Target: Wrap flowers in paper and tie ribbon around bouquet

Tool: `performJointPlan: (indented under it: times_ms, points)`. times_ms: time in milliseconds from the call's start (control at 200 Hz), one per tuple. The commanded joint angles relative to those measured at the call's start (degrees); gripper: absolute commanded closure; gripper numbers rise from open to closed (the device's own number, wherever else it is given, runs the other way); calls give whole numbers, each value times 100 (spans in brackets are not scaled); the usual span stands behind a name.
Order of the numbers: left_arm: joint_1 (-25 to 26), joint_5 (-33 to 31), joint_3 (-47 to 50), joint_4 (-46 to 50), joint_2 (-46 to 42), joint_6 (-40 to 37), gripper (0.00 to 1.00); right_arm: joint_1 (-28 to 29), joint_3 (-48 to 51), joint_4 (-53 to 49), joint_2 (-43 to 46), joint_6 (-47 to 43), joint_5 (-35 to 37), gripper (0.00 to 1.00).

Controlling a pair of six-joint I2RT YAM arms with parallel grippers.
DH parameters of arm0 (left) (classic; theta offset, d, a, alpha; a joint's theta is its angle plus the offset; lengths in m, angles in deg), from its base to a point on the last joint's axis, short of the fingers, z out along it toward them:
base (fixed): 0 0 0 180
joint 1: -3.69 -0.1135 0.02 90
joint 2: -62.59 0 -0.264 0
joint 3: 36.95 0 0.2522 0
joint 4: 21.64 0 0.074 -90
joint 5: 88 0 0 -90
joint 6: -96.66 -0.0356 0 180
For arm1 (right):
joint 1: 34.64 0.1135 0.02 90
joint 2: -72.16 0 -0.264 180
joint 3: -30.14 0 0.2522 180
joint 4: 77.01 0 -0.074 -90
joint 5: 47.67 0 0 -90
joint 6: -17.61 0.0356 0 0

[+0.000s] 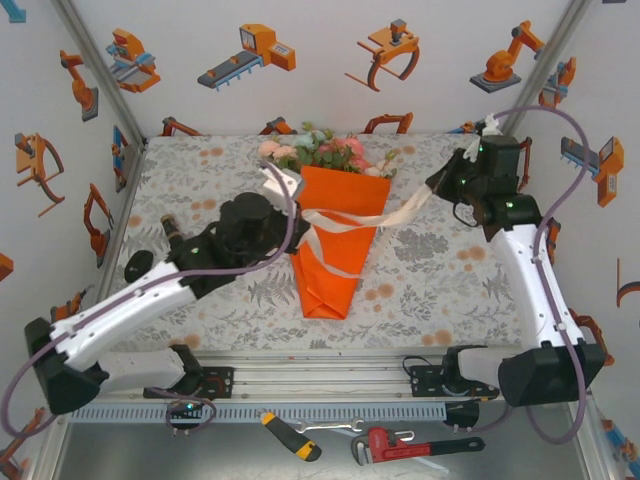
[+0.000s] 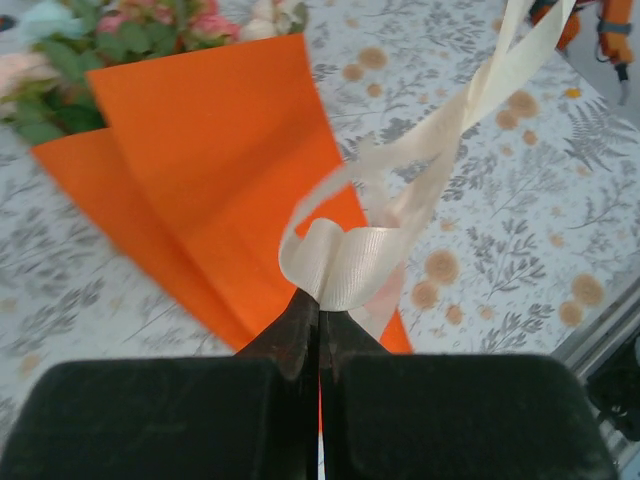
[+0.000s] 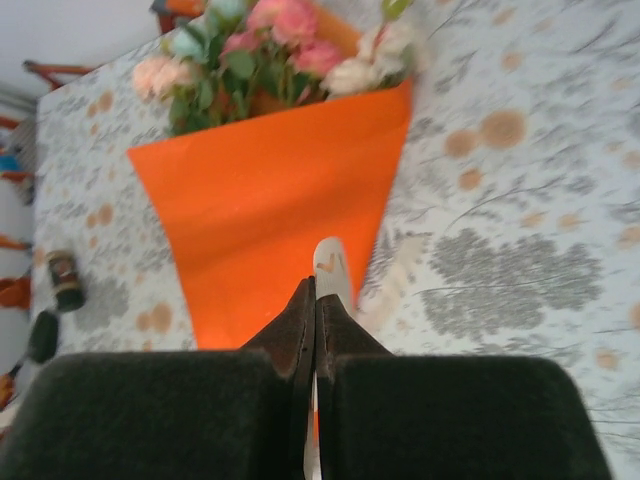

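My left gripper will next move a little lower and then let go of the ribbon (image 1: 350,222) while still high above the table, because the ribbon already hangs over the orange cone and can drop across it.
The bouquet lies in the middle of the floral tablecloth. Its orange paper (image 1: 338,240) forms a cone tapering toward me, and the flowers (image 1: 325,150) stick out at the far end. The cream ribbon (image 1: 350,222) runs loosely across the cone. My left gripper (image 1: 281,186) hovers at the cone's upper left, shut on a folded loop of ribbon (image 2: 350,265), its tips (image 2: 320,305) pinched together over the paper (image 2: 215,170). My right gripper (image 1: 436,186) is off to the cone's right, shut (image 3: 316,295) on the ribbon's other end (image 3: 330,262), facing the paper (image 3: 270,200) and flowers (image 3: 270,50).
A small dark cylinder (image 1: 165,222) lies on the cloth at the left. A yellow-and-black utility knife (image 1: 292,437) and a red pipe wrench (image 1: 400,443) rest on the ledge below the base rail (image 1: 320,375). White walls enclose the table on three sides.
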Motion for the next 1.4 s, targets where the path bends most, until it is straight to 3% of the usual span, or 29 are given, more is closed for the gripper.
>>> performJointPlan:
  times_ms: [0, 135, 225, 411, 536, 661, 701, 756, 836, 916, 1021, 1136, 1196, 1277, 1397]
  points:
    - [-122, -1250, -564, 1342, -558, -510, 100, 285, -20, 1005, 308, 348, -835, 100]
    - [-430, -2323, -1140, 1880, -740, -1142, 100, 780, 130, 1053, 903, 344, -397, 100]
    - [-529, -2511, -1213, 1724, -895, -1500, 100, 874, 406, 1042, 1400, 564, 19, 100]
    - [-543, -960, -733, 787, -714, -2175, 100, 898, 1439, 1148, 2100, 905, 822, 100]
    - [-407, 563, -361, -50, 481, -1542, 100, 896, 1784, 524, 2185, 864, 1927, 100]
    - [222, 818, -302, -866, 1826, -1358, 100, 876, 2125, -161, 2266, 1026, 3545, 100]
    - [412, 952, -338, -978, 2136, -1400, 91, 858, 2254, -321, 2314, 1098, 3906, 100]
    - [602, 1216, -258, -1255, 2408, -1453, 69, 850, 2489, -470, 2383, 1339, 4339, 100]
    - [651, 1356, -194, -1356, 2596, -1317, 39, 780, 2733, -690, 2348, 1541, 4568, 85]
    - [582, 981, -93, -1269, 2360, -1218, 28, 644, 2854, -632, 2275, 1374, 4274, 72]
    - [116, 474, 95, -870, 1696, -580, 23, 510, 2868, 15, 2203, 435, 3022, 49]
    - [-919, 170, 497, -77, 956, 810, 22, 523, 2654, 749, 1628, -676, 567, 48]
    - [-1632, 428, 800, 287, 686, 1514, 22, 652, 2384, 686, 1045, -936, 34, 50]
    - [-2396, 823, 1228, 516, 458, 2258, 29, 1108, 1908, 449, 362, -1429, -109, 51]
    - [-2835, 1263, 1652, 547, 357, 2857, 32, 1694, 1475, 644, -602, -1848, -869, 53]
